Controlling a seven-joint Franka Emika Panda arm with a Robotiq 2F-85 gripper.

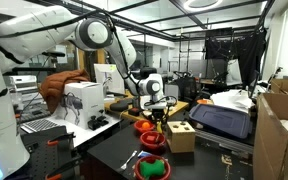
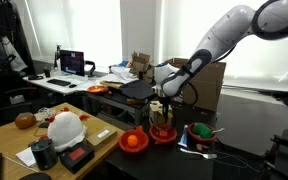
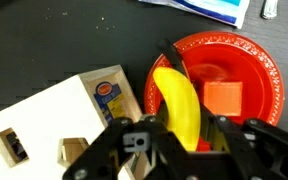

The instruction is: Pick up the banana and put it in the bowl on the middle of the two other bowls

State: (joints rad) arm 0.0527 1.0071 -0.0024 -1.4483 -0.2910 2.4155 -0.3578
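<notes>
I will next open my gripper almost where it is now, to let go of the banana (image 3: 174, 95), because it already hangs over the red bowl (image 3: 215, 91) beside the box.
My gripper (image 3: 181, 128) is shut on the small yellow banana (image 3: 174, 95) and holds it over the left rim of the plain red bowl (image 3: 256, 55), which has an orange square block (image 3: 222, 97) inside. In both exterior views the gripper (image 1: 156, 113) (image 2: 162, 108) hangs just above this middle bowl (image 1: 152, 142) (image 2: 164, 133). The orange-red bowl (image 2: 134, 141) (image 1: 144, 126) and the red bowl (image 2: 200, 133) (image 1: 152, 168) with a green toy inside flank it.
A tan wooden box (image 3: 54, 120) (image 1: 180, 135) stands right beside the red bowl. A blue-and-white packet (image 3: 209, 10) lies past the bowl. A black case (image 1: 222, 118), cardboard boxes (image 1: 279, 130) and a white round object (image 2: 64, 128) stand around the table.
</notes>
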